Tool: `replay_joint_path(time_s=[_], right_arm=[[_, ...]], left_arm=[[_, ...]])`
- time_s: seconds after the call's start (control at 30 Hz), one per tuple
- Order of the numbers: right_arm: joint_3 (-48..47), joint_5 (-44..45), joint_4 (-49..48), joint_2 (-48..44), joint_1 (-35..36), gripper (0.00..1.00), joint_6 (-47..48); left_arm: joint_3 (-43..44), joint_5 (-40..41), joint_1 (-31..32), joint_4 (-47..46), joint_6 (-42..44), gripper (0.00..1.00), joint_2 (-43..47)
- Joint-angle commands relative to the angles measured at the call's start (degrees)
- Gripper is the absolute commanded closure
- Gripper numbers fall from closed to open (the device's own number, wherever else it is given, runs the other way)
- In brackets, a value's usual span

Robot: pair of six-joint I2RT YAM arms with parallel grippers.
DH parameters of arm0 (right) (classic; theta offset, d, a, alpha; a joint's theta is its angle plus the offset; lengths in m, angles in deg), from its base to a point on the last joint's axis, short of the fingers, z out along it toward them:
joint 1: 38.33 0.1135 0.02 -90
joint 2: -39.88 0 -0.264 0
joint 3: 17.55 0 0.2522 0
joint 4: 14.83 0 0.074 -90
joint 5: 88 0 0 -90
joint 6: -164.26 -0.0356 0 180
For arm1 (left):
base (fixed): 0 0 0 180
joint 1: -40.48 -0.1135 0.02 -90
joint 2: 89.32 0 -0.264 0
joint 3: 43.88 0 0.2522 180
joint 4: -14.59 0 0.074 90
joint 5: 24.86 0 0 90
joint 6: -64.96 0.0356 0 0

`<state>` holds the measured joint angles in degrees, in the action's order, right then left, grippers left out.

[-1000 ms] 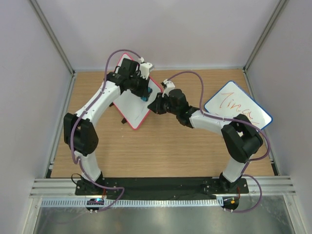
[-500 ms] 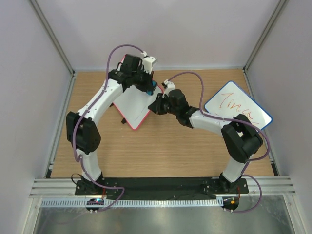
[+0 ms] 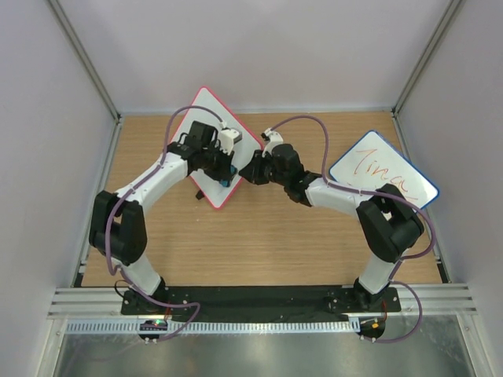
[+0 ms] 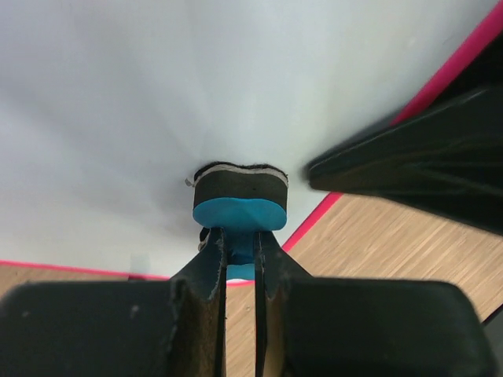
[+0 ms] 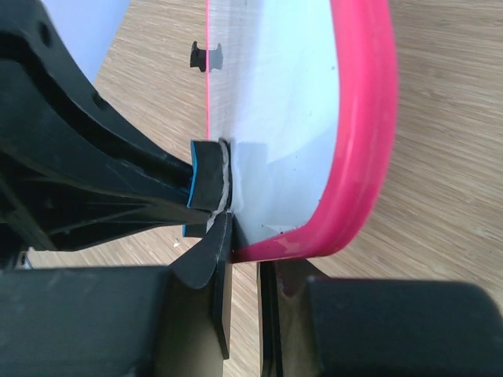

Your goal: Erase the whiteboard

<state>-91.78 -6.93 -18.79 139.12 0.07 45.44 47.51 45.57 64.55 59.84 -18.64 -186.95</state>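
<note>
After a few more wipes, the robot should next bring the eraser (image 4: 240,200) with its left gripper to the left in the top view and down to the tabletop by the grey wall, as the whiteboard looks almost blank.
The whiteboard (image 3: 207,107), white with a red-pink frame, stands tilted up off the table, and its face (image 4: 157,94) looks blank. My right gripper (image 3: 254,166) is shut on its right corner, one jaw on each side of the frame (image 5: 361,118). In the right wrist view the right gripper (image 5: 245,236) pinches the rim of the whiteboard (image 5: 291,118). My left gripper (image 3: 225,174) is shut on a blue eraser (image 4: 240,200). Its dark felt presses flat on the board near the lower right edge. The left gripper (image 4: 240,242) clamps the eraser's blue stem. That eraser (image 5: 206,184) sits just above my right fingertips.
A blue-framed board (image 3: 383,174) with orange writing lies at the right, beside the right arm's elbow. A small black clip (image 3: 196,193) rests on the wood table (image 3: 259,243) by the whiteboard's lower left edge. Grey walls enclose three sides of the table.
My left gripper has swept the eraser from the board's upper right edge down toward its lower part, uncovering the top corner. The right gripper has held still.
</note>
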Motion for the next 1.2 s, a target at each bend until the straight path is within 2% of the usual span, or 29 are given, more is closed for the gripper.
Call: replay_joint_path(time_s=[0.0,0.17,0.27,0.33,0.5,0.8,1.03,1.17], right_arm=[[0.0,-4.0,3.8,0.3,3.4,0.99,12.4],[0.3,-4.0,3.4,0.4,3.4,0.99,12.4],[0.4,-4.1,3.2,0.6,3.4,0.99,12.3],[0.4,-4.0,3.1,0.9,3.4,0.99,12.4],[0.5,-4.1,3.0,0.7,3.4,0.99,12.2],[0.4,-4.0,3.2,1.0,3.4,0.99,12.1],[0.3,-3.8,3.3,0.5,3.4,0.99,11.6],[0.4,-3.6,3.5,0.1,3.4,0.99,11.9]], left_arm=[[-5.4,0.1,-1.4,5.2,3.8,1.0,-5.3],[-7.6,1.3,-7.5,8.5,7.1,1.0,-6.5],[-8.6,2.0,-8.3,9.5,8.7,1.0,-7.3],[-8.9,1.9,-8.3,9.5,9.0,1.0,-8.0],[-6.4,-4.5,-8.1,9.3,7.8,1.0,-6.9],[-1.9,-8.2,-4.1,5.5,3.5,1.0,1.6],[4.3,-6.9,-3.6,1.6,-2.3,0.99,-1.1],[3.1,-6.4,-3.5,1.4,-2.3,1.0,-2.7]])
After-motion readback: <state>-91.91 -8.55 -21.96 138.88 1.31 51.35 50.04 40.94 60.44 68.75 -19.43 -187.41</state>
